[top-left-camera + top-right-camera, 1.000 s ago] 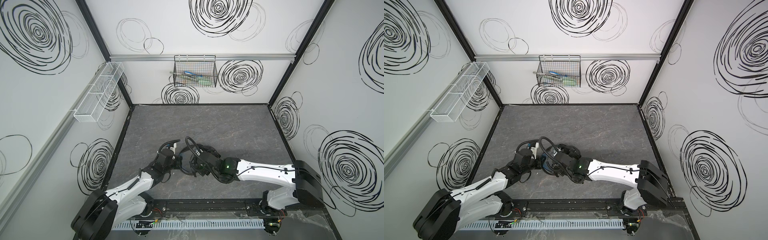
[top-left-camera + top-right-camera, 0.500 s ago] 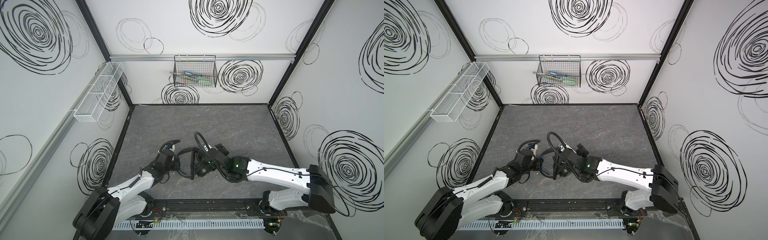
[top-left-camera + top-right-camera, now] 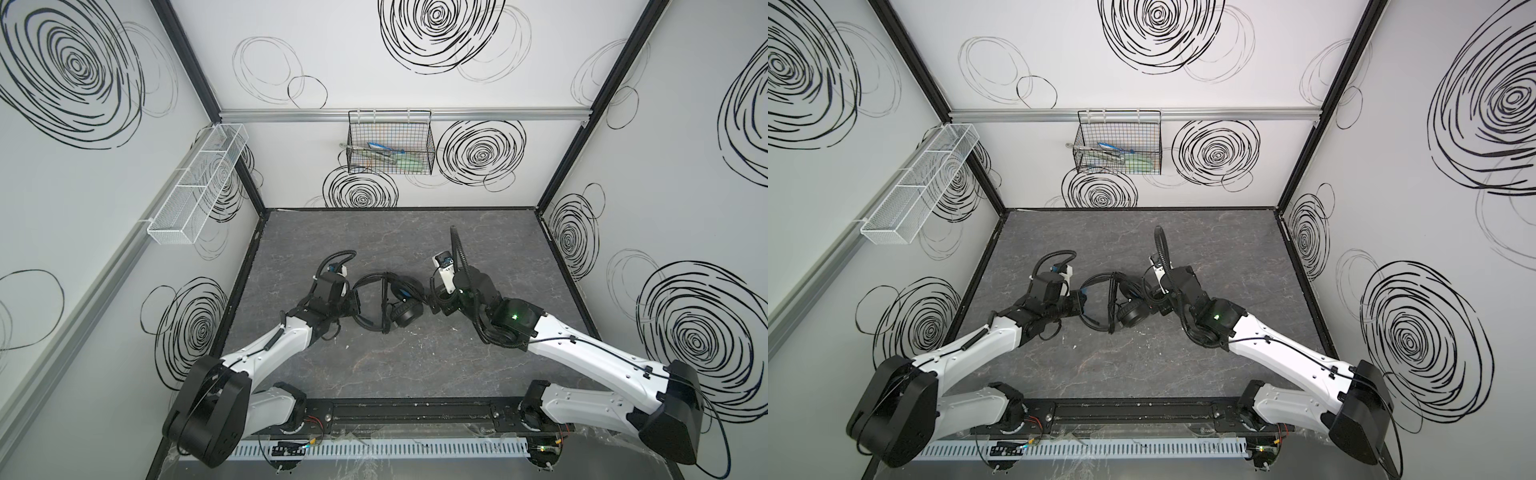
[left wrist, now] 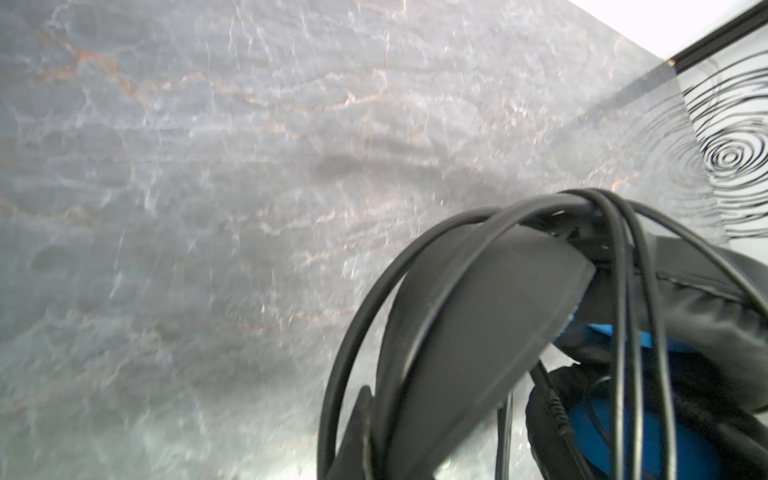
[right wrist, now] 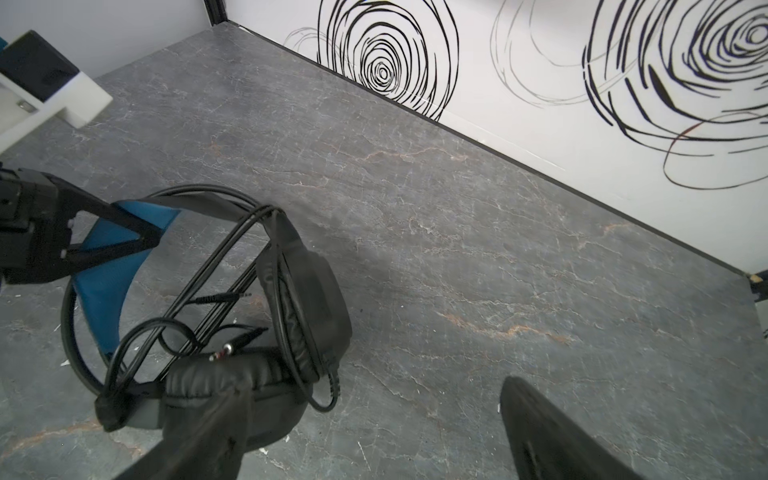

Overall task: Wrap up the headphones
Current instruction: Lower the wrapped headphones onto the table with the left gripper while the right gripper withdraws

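The cable already loops round the headphones, so my left gripper should carry them outward onto the bare tabletop before the back wall [image 3: 392, 251] and release the blue strap.
The black headphones [image 3: 402, 309] [image 3: 1128, 311] sit mid-table, and their thin cable [image 5: 216, 266] is looped several times across the headband and between the earcups. Its plugs [image 5: 226, 297] lie loose among the loops. My left gripper [image 3: 352, 300] [image 3: 1080, 304] [image 4: 374, 453] is shut on the headband [image 4: 478, 332] and its blue strap [image 5: 104, 291], as the right wrist view also shows [image 5: 137, 239]. My right gripper [image 3: 430, 300] [image 3: 1152, 302] [image 5: 374, 436] stands open just right of the earcups, holding nothing; one finger [image 5: 203, 436] overlaps the lower earcup [image 5: 232, 386] in its view.
A black wire basket [image 3: 390, 143] with tools hangs on the back wall. A white mesh tray [image 3: 199, 187] is mounted on the left wall. Grey marbled table [image 3: 395, 241] stretches behind and in front of the headphones.
My right arm has pulled back to the right, off the headphones it was reaching over. The left gripper keeps its hold on the headband and has shifted a little.
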Controlling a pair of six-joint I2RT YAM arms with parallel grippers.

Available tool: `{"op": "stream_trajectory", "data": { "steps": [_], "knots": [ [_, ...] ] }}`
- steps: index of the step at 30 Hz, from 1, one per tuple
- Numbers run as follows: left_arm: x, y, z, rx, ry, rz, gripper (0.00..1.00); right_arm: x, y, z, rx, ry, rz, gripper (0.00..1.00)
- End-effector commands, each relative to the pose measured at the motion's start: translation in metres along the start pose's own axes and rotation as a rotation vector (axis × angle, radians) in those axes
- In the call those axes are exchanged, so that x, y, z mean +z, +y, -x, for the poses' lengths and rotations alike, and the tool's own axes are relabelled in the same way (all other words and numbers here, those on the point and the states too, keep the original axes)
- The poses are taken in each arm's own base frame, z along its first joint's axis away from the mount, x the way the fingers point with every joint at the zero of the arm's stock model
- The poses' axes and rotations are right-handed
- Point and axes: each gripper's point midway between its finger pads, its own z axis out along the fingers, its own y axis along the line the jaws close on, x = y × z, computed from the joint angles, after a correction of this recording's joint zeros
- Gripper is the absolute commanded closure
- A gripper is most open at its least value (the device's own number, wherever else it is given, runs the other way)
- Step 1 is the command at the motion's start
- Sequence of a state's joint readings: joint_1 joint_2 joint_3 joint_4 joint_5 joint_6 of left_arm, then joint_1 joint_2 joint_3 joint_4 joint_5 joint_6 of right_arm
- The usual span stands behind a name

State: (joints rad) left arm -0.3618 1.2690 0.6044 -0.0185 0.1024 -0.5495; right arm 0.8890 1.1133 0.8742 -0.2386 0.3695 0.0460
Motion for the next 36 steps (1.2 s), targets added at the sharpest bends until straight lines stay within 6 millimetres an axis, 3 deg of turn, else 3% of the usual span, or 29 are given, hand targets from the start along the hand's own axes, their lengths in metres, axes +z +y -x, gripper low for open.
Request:
{"op": "stream_trajectory", "data": {
  "steps": [1,10,19,25,36],
  "knots": [
    [0.005,-0.03,0.051,-0.009,-0.101,-0.123,1.0,-0.004,0.001,0.009,0.045,-0.048,0.051,0.03],
    [0.074,-0.028,0.113,-0.008,-0.059,-0.127,1.0,-0.003,-0.019,0.005,0.107,-0.079,0.025,0.03],
    [0.133,-0.026,0.155,-0.012,-0.009,-0.153,1.0,0.009,-0.029,-0.008,0.142,-0.068,0.004,0.03],
    [0.16,-0.02,0.159,-0.002,0.032,-0.131,1.0,0.014,-0.036,-0.01,0.159,-0.074,-0.008,0.03],
    [0.164,-0.013,0.14,-0.005,0.064,-0.111,1.0,0.015,-0.042,-0.011,0.173,-0.083,-0.007,0.03]
  ]
}}
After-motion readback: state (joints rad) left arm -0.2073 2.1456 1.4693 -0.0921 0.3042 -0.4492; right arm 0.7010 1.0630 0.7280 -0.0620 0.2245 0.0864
